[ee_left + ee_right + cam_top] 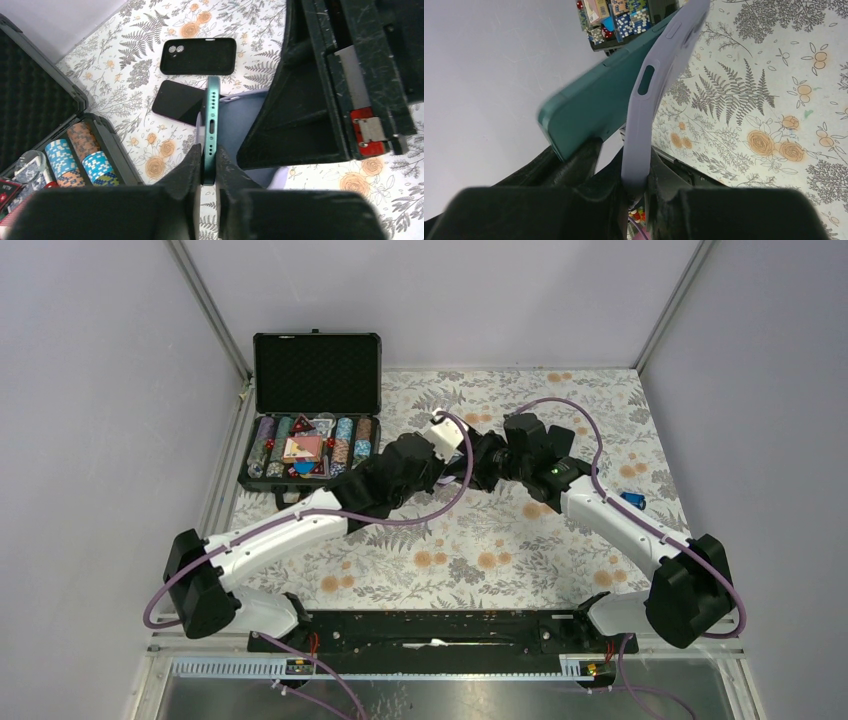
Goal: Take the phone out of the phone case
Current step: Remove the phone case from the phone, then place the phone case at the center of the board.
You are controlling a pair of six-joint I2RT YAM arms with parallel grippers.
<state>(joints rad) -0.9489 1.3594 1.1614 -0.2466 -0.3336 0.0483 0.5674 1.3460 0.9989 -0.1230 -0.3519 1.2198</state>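
My right gripper will next move down and left in the top view onto open tablecloth and release the phone case there, as the phone angles out of it.
A teal phone (211,125) is held edge-on above the table. My left gripper (210,167) is shut on its lower edge. The lavender phone case (659,85) is peeled away from the phone (594,105), which angles out of it to the left. My right gripper (634,175) is shut on the case's edge. In the top view both grippers (478,462) meet over the middle of the table and hide phone and case. The case also shows behind the phone in the left wrist view (235,117).
A black phone case (198,56) and a dark phone (178,101) lie on the floral tablecloth (480,550) below. An open black case of poker chips (312,445) stands at the back left. A small blue object (632,500) lies at the right.
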